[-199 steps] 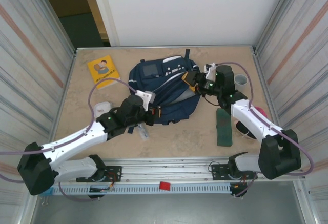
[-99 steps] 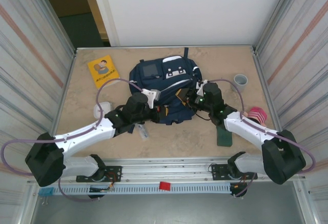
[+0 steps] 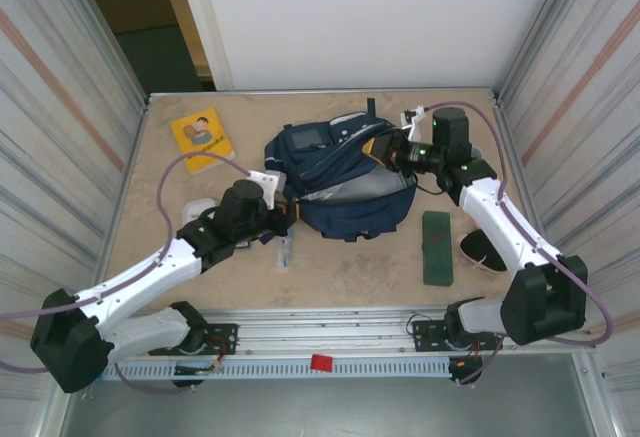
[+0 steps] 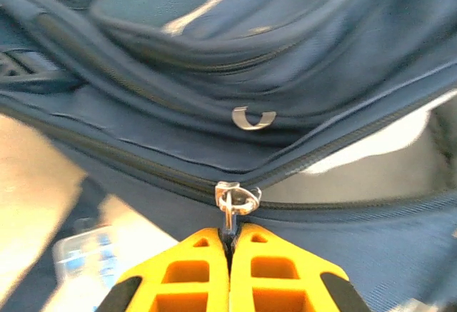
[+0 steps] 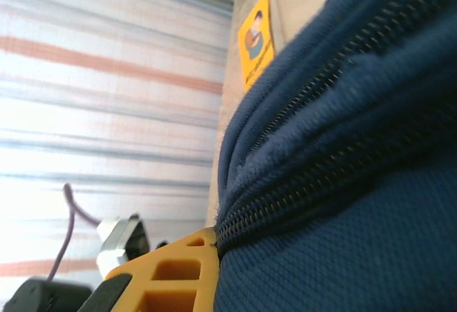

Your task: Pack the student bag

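Observation:
The closed part of the zipper still runs along the bag's side, outward of my left gripper, so the gripper will next pull the zipper pull outward along the zipper's closed part and let go of it.
The navy student bag lies mid-table with its main zipper partly parted, and grey lining shows in the gap. At the bag's near left edge, my left gripper is shut on the metal zipper pull, its yellow fingers pressed together below the slider. My right gripper sits at the bag's far right top. It is shut on the bag's fabric beside a zipper line. One yellow finger shows there; the other is hidden by the cloth.
A yellow booklet lies at the back left. A flat dark green pencil case and a dark shoe-like item lie right of the bag. A small clear object and a white item lie near the left arm.
My right gripper closed on the bag's top edge and pulled it back and to the right. The left gripper kept its grip on the zipper pull and drew left; the opening widened.

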`<action>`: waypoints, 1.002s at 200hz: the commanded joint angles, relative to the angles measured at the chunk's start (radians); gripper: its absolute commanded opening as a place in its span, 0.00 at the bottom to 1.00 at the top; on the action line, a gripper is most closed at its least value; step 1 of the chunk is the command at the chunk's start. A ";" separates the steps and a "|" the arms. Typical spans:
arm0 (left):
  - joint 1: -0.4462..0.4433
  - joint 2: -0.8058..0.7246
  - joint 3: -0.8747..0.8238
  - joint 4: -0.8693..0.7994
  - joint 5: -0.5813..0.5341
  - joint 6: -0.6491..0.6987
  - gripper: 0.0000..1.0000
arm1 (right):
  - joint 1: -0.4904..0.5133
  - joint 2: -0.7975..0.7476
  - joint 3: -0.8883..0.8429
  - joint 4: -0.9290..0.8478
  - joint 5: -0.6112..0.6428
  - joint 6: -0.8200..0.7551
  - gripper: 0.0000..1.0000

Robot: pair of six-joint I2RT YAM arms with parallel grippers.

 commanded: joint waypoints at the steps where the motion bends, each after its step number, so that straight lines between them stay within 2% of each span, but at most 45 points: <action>1: 0.067 0.038 -0.025 -0.020 -0.070 0.045 0.00 | -0.016 0.026 0.116 -0.103 -0.162 -0.170 0.00; 33: 0.150 0.151 -0.014 0.048 -0.099 0.039 0.00 | -0.032 0.044 0.211 -0.136 -0.233 -0.201 0.00; 67: 0.194 0.257 0.022 0.113 -0.189 0.046 0.00 | -0.036 0.081 0.313 -0.209 -0.317 -0.255 0.00; 97: 0.245 0.331 0.046 0.159 -0.224 0.033 0.00 | -0.042 0.089 0.352 -0.189 -0.371 -0.236 0.00; 110: 0.266 0.353 0.055 0.176 -0.215 0.026 0.02 | -0.047 0.086 0.351 -0.177 -0.352 -0.212 0.00; 135: 0.273 0.356 0.072 0.200 -0.182 0.023 0.13 | -0.047 0.075 0.283 -0.072 -0.247 -0.121 0.00; 154: 0.274 0.328 0.095 0.166 -0.110 0.004 0.38 | -0.047 0.068 0.217 0.005 -0.150 -0.077 0.00; 161: 0.274 0.310 0.106 0.129 -0.086 -0.012 0.44 | -0.049 0.069 0.205 0.019 -0.132 -0.076 0.00; 200: 0.258 0.153 0.066 -0.003 0.012 -0.129 0.58 | -0.064 0.100 0.146 0.069 -0.015 -0.110 0.00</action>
